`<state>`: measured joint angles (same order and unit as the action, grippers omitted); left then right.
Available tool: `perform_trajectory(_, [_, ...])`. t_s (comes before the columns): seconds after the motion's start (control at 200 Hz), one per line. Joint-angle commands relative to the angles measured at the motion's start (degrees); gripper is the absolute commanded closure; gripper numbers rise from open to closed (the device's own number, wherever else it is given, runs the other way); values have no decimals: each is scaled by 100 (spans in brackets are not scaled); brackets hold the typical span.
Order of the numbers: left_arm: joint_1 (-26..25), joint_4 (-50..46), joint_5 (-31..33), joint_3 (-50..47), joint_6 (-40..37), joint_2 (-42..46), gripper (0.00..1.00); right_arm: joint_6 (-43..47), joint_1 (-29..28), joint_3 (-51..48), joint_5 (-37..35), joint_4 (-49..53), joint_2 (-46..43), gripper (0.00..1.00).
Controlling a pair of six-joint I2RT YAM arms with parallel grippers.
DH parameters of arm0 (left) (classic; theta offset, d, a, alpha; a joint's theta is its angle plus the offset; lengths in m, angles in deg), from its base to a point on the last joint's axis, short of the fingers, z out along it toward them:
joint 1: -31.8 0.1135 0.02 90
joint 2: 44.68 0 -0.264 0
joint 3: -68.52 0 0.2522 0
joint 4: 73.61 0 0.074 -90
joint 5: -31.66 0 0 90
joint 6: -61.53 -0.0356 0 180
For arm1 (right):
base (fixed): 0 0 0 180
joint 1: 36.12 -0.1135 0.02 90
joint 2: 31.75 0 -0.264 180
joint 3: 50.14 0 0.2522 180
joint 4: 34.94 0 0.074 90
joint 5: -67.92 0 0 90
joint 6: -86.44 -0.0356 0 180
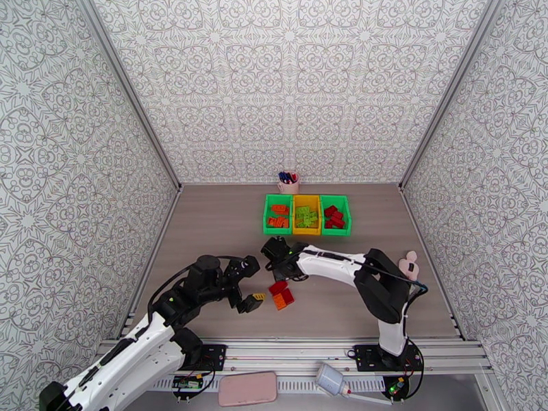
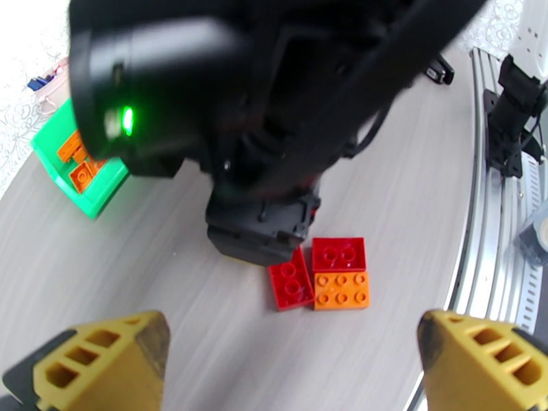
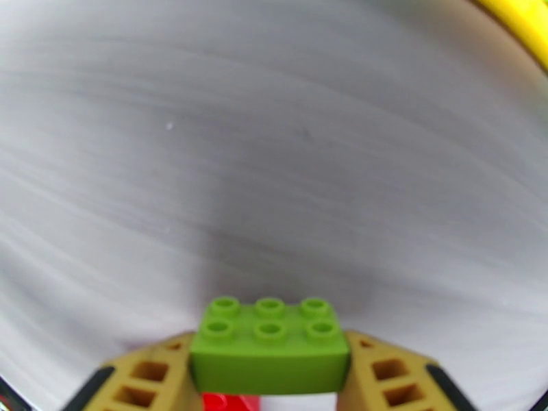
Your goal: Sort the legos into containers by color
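Observation:
My right gripper should carry the light green lego (image 3: pixel 268 344) up and outward over the yellow container and release it there, since green legos already lie inside.
A light green lego (image 3: pixel 268 344) sits between the yellow fingers of my right gripper (image 3: pixel 268 375), which is shut on it just above the table. In the top view the right wrist (image 1: pixel 277 253) hovers behind a small cluster of legos: two red ones (image 2: pixel 291 287) (image 2: pixel 338 255) and an orange one (image 2: pixel 341 290). My left gripper (image 2: pixel 288 364) is open near that cluster (image 1: pixel 281 294), with nothing between its fingers. The containers stand in a row: a green one (image 1: pixel 266 215) with orange legos, a yellow one (image 1: pixel 306 231) with green legos, a green one (image 1: pixel 348 215) with red legos.
A pink pen cup (image 1: pixel 288 183) stands behind the bins. A pinkish object (image 1: pixel 409 265) lies at the table's right side. On the near rail lie a pink flat case (image 1: pixel 247 388) and a white bottle (image 1: pixel 332 381). Patterned walls enclose the table.

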<state>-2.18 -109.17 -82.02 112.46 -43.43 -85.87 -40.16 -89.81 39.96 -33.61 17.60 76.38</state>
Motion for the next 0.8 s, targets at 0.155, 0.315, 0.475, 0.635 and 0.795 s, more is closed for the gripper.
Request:
perform_trajectory(0.155, [-430,1281,756,-22,720,-310,0,563,493,-104,-517,-383,-876,58])
perform_trajectory(0.315, [-674,2333,909,-229,1092,-596,0,1036,963,224,-667,-488,-902,59])
perform_trajectory(0.475, [-759,2779,1127,-267,1219,-850,0,1275,1457,659,-601,-604,-654,61])
perform_trajectory(0.635, [-794,2704,1155,-275,1151,-917,0,1403,1888,1241,-568,-604,-161,62])
perform_trajectory(0.795, [-802,2535,1159,-243,1090,-908,0,1600,2168,1874,-605,-694,394,64])
